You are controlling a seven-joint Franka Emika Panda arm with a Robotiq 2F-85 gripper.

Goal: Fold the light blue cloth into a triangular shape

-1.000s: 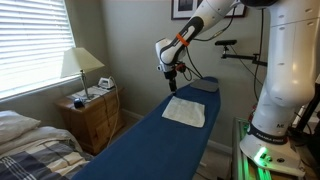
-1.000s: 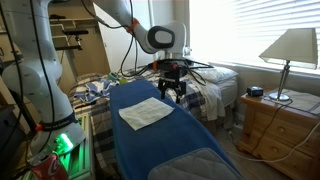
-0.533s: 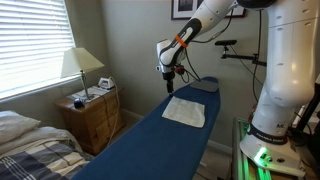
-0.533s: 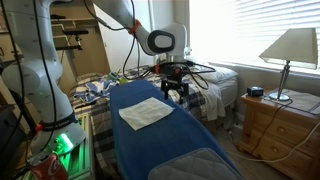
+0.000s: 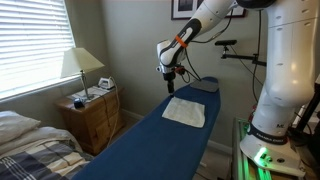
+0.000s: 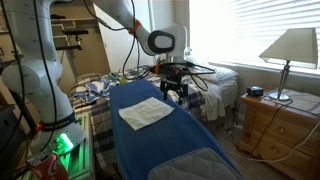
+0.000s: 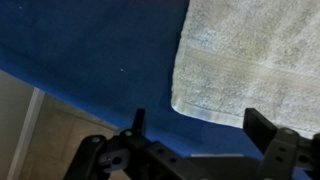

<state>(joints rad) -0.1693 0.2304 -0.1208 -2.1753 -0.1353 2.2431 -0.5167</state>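
Note:
I need to move my gripper down onto the off-white cloth's corner [image 5: 174,98] [image 7: 180,103], with a finger on either side, and close it. The cloth is still flat and unfolded.
The off-white cloth [image 5: 185,112] lies flat and roughly square on the long dark blue padded surface [image 5: 150,145]; it also shows in an exterior view [image 6: 144,113] and fills the upper right of the wrist view [image 7: 255,60]. My gripper [image 5: 170,82] hovers above the padded surface near the cloth's corner, also seen in an exterior view [image 6: 176,96]. In the wrist view the gripper [image 7: 200,135] is open, its fingers [image 7: 268,130] spread and empty, just off the cloth's corner edge.
A small grey cushion [image 5: 204,86] lies at the surface's far end. A wooden nightstand [image 5: 92,115] with a lamp [image 5: 80,68] stands beside it, a bed [image 5: 30,145] nearby. The robot base [image 5: 279,154] stands alongside. Bare floor [image 7: 50,140] shows past the pad's edge.

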